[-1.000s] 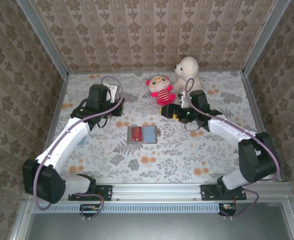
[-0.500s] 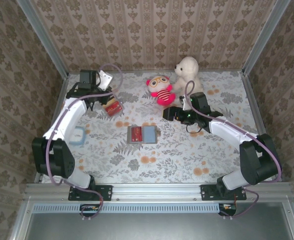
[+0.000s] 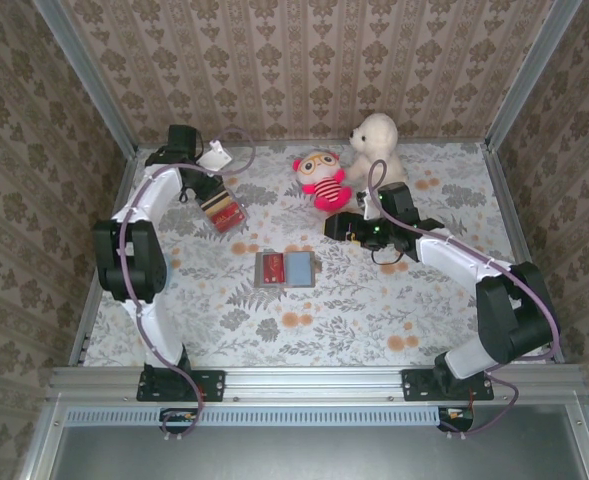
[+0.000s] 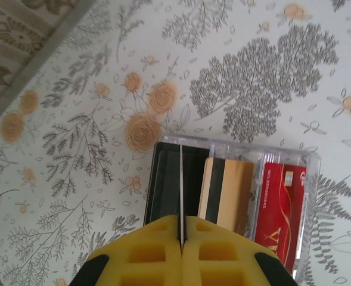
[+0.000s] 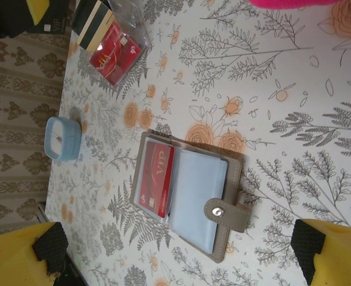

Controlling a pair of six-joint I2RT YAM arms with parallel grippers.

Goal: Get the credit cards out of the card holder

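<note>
The thin card in my left gripper already hangs above the dark card in the clear tray, so I should lower it onto that dark card next and let it go.
The grey card holder (image 3: 285,268) lies open mid-table, a red credit card (image 3: 270,267) in its left leaf; in the right wrist view the card holder (image 5: 208,208) shows that red card (image 5: 156,177) and a snap tab. My left gripper (image 3: 214,187) is at the back left, shut on a thin card (image 4: 180,185) seen edge-on, just above a clear tray (image 4: 309,164). In that tray lie a dark card (image 4: 163,185), a gold card (image 4: 232,190) and a red card (image 4: 281,208). My right gripper (image 3: 338,227) hovers open right of the holder; in its own view the right gripper (image 5: 184,253) has nothing between its fingers.
A pink plush toy (image 3: 321,180) and a white plush bear (image 3: 374,145) sit at the back centre, close behind my right arm. A small blue box (image 5: 62,138) rests near the left wall. The clear tray (image 3: 225,210) is near the back left corner. Walls enclose the table.
My left arm swung its elbow toward the back and its gripper moved back, uncovering the clear tray. The right gripper barely shifted. The card holder stayed put.
</note>
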